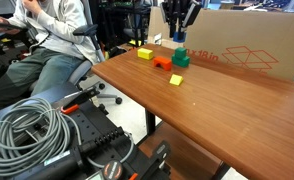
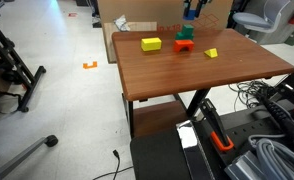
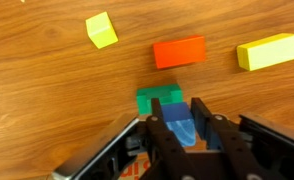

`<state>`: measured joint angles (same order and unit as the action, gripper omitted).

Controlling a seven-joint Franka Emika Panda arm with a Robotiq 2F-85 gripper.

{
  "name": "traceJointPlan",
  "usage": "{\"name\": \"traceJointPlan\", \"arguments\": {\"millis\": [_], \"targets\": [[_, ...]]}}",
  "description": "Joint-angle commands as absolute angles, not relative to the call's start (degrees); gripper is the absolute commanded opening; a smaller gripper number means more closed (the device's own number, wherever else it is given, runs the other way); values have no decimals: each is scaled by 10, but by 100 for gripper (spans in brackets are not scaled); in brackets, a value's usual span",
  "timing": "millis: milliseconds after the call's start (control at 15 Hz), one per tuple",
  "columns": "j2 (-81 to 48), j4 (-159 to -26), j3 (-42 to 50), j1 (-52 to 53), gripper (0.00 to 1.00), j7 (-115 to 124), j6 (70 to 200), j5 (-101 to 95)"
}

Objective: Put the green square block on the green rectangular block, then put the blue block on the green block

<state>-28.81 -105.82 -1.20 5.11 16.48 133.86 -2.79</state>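
The blue block [image 3: 182, 128] still hangs just above the green stack, so my gripper needs to lower it next onto the green square block's top [image 3: 165, 97] and release it there.
My gripper [image 3: 177, 108] is shut on the blue block [image 3: 182, 128] and holds it above the table, just over the green stack. It also shows in both exterior views [image 1: 179, 34] [image 2: 190, 12]. The green square block [image 3: 159, 97] lies directly beyond the fingertips in the wrist view. It appears to sit on the green rectangular block [image 2: 186, 38], which is mostly hidden under it. In an exterior view the green stack [image 1: 181, 59] stands near the table's far edge, below the gripper.
An orange block [image 3: 179, 52] lies next to the green stack. A yellow wedge [image 3: 101, 30] and a long yellow block [image 3: 269, 51] lie farther off. A cardboard box [image 1: 242, 45] stands behind the wooden table [image 1: 217, 120]. A seated person [image 1: 57, 40] is nearby.
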Motion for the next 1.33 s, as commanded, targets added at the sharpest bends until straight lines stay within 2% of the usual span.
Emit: {"name": "traceJointPlan", "arguments": {"millis": [0,1200,1267], "targets": [[-304,-1039,-4,60,9,159,1333,-28],[-332,-1022,9,71,9,157,1337,-61],[-333,-1019,9,69,59,156,1335,-58]]}}
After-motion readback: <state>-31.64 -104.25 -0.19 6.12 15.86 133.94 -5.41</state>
